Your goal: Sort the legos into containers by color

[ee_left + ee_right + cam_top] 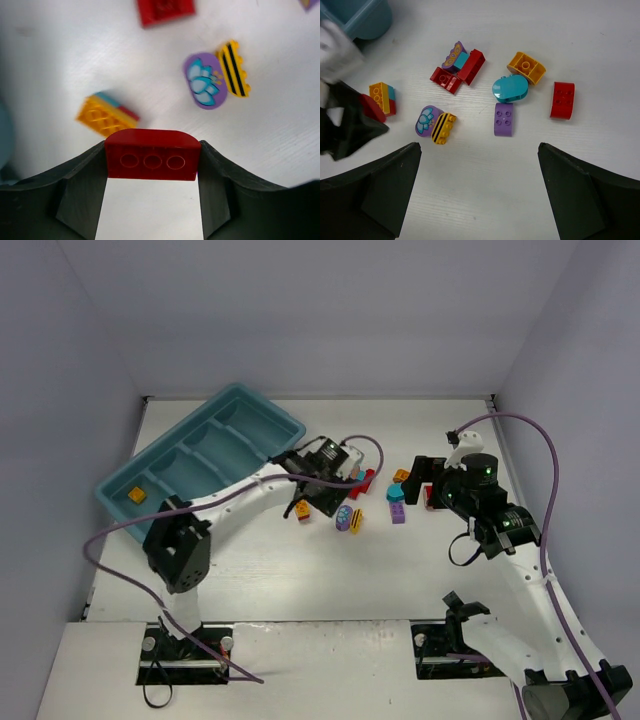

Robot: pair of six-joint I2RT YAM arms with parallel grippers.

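The tray's empty section beside the orange brick's section is to the left of my left gripper in the top view. My left gripper should move over that empty section next to release the red arched brick.
My left gripper (pixel 152 165) is shut on a red arched brick (pixel 152 161) and holds it above the table, just right of the teal-blue tray (pixel 290 425). Below it lies a stacked orange, teal and red brick (pixel 106 116). A purple lotus brick (pixel 204 80) and a yellow striped brick (pixel 233 68) lie beyond. My right gripper (pixel 479 150) is open and empty above the pile: a purple brick (pixel 503 119), a teal brick (pixel 510 88), an orange brick (pixel 526 67), a red brick (pixel 562 99) and a red and purple cluster (pixel 457 72). One orange brick (pixel 138 496) lies in the tray's nearest compartment.
The tray lies diagonally at the back left; its other compartments look empty. Its corner shows in the right wrist view (pixel 365 20). White walls close the table on the left, back and right. The left arm (pixel 240 505) reaches across from the left.
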